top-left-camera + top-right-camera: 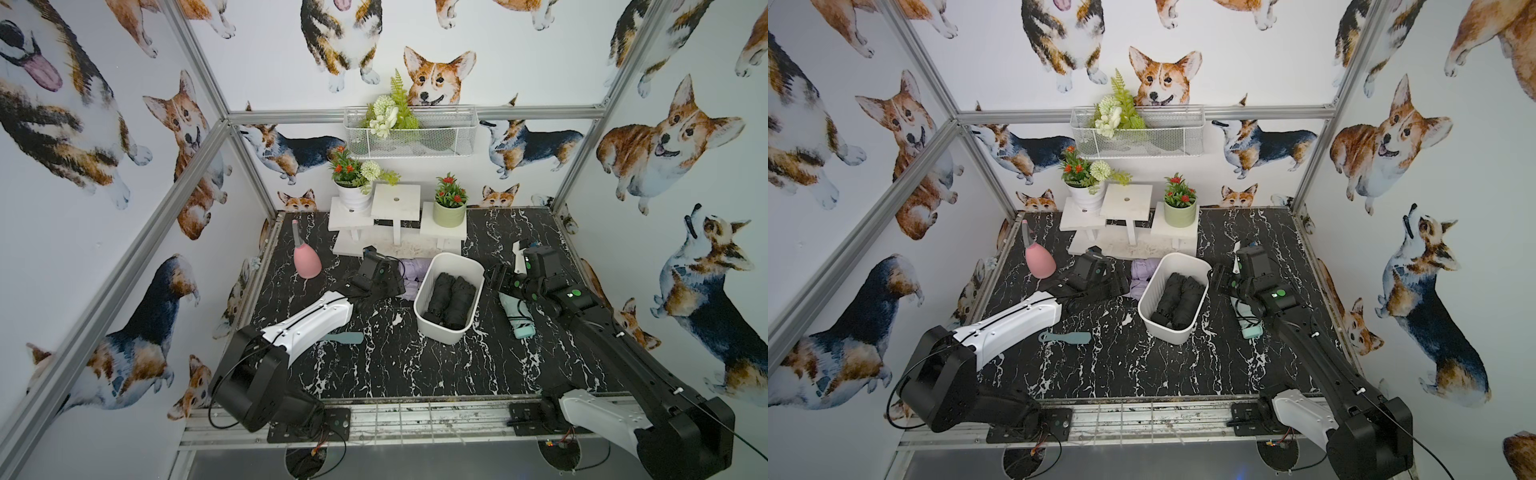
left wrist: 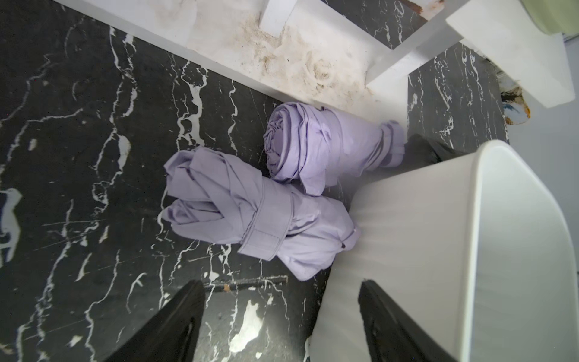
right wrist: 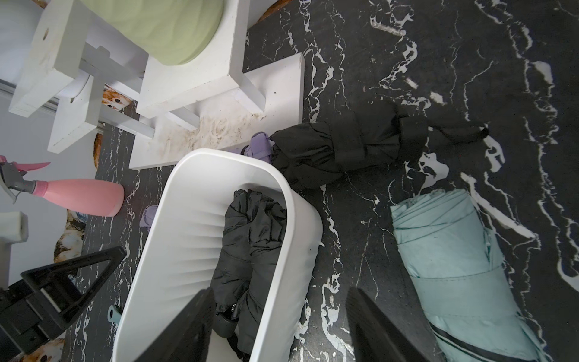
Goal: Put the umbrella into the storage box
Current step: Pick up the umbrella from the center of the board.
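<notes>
The loosely folded lilac umbrella has its strapped middle clear of the box's outer side, so the left gripper needs to go down onto that part next with its fingers open.
The white storage box (image 1: 440,331) (image 1: 1168,330) stands mid-table with two folded black umbrellas (image 1: 451,297) (image 3: 250,244) lying inside. Left of it, two lilac umbrellas (image 2: 260,213) lie on the black marble, just beyond my left gripper (image 2: 280,283), which is open and empty beside the box's outer wall (image 2: 438,235). My right gripper (image 3: 279,291) is open too, and hovers just right of the box without holding anything. To its right lies a mint umbrella (image 3: 454,266) (image 1: 517,318). Another black umbrella (image 3: 344,147) lies behind the box.
A white stepped stand (image 1: 397,199) with potted plants fills the back, close behind the box. A pink spray bottle (image 1: 306,259) stands at the back left. A teal flat tool (image 1: 347,337) lies under the left arm. A wire basket (image 1: 409,133) hangs on the wall.
</notes>
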Motion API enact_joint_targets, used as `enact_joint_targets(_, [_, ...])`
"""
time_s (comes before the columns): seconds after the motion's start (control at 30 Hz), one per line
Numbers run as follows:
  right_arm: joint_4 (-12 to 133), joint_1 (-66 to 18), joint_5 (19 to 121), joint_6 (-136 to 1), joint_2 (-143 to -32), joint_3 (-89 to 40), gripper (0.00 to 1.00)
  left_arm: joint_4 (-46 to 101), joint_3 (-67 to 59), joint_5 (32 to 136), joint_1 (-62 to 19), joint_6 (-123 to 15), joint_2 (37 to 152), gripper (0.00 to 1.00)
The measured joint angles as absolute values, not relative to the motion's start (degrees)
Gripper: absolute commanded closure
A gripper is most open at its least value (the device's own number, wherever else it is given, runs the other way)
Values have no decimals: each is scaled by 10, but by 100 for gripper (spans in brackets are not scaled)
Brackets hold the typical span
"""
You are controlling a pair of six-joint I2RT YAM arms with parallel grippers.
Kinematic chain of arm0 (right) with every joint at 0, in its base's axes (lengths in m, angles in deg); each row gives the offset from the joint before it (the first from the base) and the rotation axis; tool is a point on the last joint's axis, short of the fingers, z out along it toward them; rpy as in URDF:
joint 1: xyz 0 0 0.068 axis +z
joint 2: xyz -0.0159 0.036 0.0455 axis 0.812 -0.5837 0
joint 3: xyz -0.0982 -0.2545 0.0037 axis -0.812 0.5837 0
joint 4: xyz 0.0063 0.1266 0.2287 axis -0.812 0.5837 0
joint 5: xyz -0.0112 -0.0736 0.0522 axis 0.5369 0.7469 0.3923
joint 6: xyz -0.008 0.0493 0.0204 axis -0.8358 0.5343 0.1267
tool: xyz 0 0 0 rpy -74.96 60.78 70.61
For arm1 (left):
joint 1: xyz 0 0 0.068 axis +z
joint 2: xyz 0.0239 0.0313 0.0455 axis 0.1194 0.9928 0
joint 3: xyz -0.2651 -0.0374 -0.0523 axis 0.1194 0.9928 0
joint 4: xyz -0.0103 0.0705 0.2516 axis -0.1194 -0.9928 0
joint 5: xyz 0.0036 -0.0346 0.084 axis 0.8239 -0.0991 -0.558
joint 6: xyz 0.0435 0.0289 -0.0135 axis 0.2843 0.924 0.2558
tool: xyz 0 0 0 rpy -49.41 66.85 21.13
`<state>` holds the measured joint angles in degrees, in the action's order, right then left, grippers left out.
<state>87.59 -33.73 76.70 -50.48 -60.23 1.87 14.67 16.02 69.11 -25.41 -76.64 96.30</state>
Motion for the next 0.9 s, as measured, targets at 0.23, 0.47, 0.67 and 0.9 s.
enact_joint_targets(0.23, [873,-340,751,-506,-604,20,27,171,156,719,-250,-830,1012,19])
enact_joint_targets(0.47, [874,-344,750,-519,-588,20,26,193,155,726,-250,-867,1029,18])
enact_joint_targets(0.67, [874,-351,750,-522,-577,21,25,227,158,740,-250,-897,1078,18])
enact_joint_targets(0.9, [878,-360,750,-530,-568,25,25,246,160,742,-245,-918,1099,17])
